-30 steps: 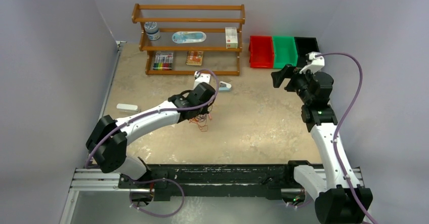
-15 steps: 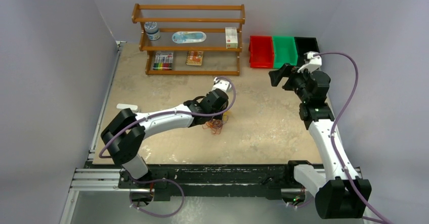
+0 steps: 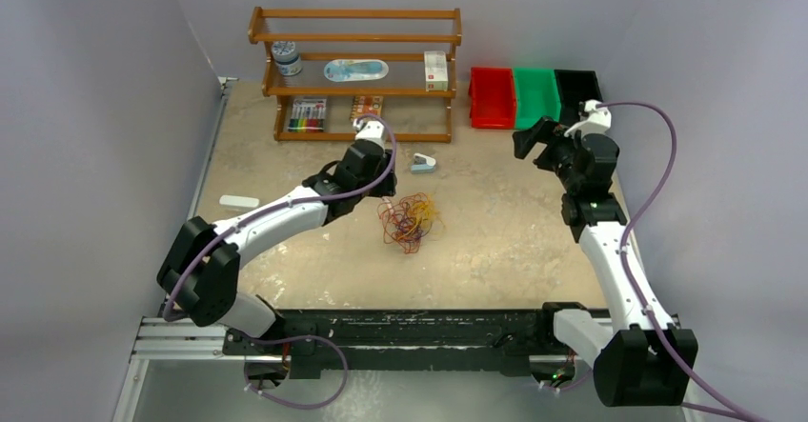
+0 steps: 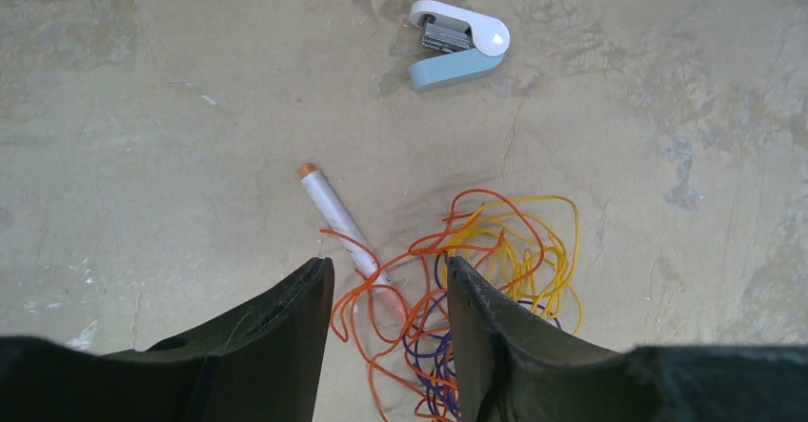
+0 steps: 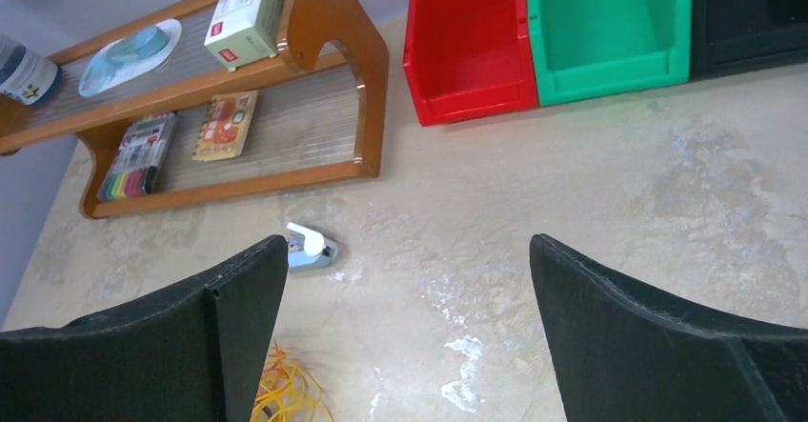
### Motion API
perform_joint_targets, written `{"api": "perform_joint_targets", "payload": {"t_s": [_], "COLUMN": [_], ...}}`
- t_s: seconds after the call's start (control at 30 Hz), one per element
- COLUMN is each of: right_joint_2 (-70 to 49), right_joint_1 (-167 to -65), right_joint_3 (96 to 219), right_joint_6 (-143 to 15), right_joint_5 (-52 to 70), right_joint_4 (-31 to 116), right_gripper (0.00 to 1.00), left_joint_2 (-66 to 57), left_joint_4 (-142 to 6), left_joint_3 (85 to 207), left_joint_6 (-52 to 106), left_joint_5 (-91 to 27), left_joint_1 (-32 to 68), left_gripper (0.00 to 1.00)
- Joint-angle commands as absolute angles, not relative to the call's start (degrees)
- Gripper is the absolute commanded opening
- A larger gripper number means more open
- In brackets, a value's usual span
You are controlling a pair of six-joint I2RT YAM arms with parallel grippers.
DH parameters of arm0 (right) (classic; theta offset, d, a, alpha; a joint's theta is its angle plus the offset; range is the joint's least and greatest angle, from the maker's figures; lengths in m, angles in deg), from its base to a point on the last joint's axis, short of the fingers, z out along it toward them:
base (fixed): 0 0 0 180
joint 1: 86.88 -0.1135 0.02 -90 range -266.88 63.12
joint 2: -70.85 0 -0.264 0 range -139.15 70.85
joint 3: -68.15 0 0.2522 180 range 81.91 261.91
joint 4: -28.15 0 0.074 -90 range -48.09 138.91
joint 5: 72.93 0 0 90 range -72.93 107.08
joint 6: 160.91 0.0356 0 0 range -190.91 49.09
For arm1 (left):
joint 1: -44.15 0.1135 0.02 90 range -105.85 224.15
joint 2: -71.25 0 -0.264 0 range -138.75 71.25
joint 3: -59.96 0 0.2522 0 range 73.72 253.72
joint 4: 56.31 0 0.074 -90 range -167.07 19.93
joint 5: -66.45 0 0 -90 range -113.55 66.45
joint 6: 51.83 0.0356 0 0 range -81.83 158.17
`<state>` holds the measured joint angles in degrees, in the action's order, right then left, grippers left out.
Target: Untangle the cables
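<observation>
My left gripper moves down and back onto that cable's outer bend [image 3: 383, 213] [image 4: 341, 309] next, as the orange-red cable's loose end lies across the pen, clear of the yellow loops.
The cables [image 3: 408, 220] lie loose on the table as a tangle of orange, yellow and purple loops. In the left wrist view the cables [image 4: 495, 241] sit under and just beyond my left gripper [image 4: 389, 270]. Its jaws stand apart above the near loops with nothing gripped between them. From above, the left gripper [image 3: 373, 186] hovers just up and left of the tangle. My right gripper [image 3: 527, 141] hangs wide open and empty at the far right, well away from it. A few yellow loops of the cables [image 5: 286, 389] show at the lower left beside the right gripper [image 5: 408, 241].
A white pen [image 4: 335, 217] with an orange-red tip lies against the tangle's left side. A small stapler [image 3: 423, 163] sits beyond it. At the back stand a wooden shelf [image 3: 354, 74] and red [image 3: 491, 96], green [image 3: 535, 93] and black [image 3: 576, 87] bins. A white block [image 3: 238, 202] lies at the left.
My left gripper swung right with the tangle, then opened, let it go and drew back up and left. The cables now lie spread out further right. The right arm barely moved.
</observation>
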<state>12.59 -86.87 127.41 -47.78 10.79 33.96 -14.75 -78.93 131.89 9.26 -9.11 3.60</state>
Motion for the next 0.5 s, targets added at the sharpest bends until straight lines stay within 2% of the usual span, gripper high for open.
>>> {"api": "perform_joint_targets", "payload": {"t_s": [0.0, 0.27, 0.47], "right_joint_2": [10.60, 7.61, 4.80], "right_joint_1": [-86.88, -86.88, -86.96], "right_joint_3": [129.74, 129.06, 129.03], "right_joint_6": [-51.53, -55.73, -56.49], "right_joint_5": [6.05, -2.71, -5.42], "right_joint_4": [34.84, 33.80, 34.01], "right_gripper": [0.98, 0.96, 0.95], "left_joint_2": [-12.09, -10.13, -11.70], "left_joint_4": [-75.98, -65.30, -61.39], "left_joint_3": [128.80, 119.18, 116.79], "left_joint_6": [4.61, 2.86, 4.78], "left_joint_5": [-12.26, -15.81, -18.21], "left_joint_1": [6.37, 7.31, 7.36], "left_gripper": [0.46, 0.45, 0.44]}}
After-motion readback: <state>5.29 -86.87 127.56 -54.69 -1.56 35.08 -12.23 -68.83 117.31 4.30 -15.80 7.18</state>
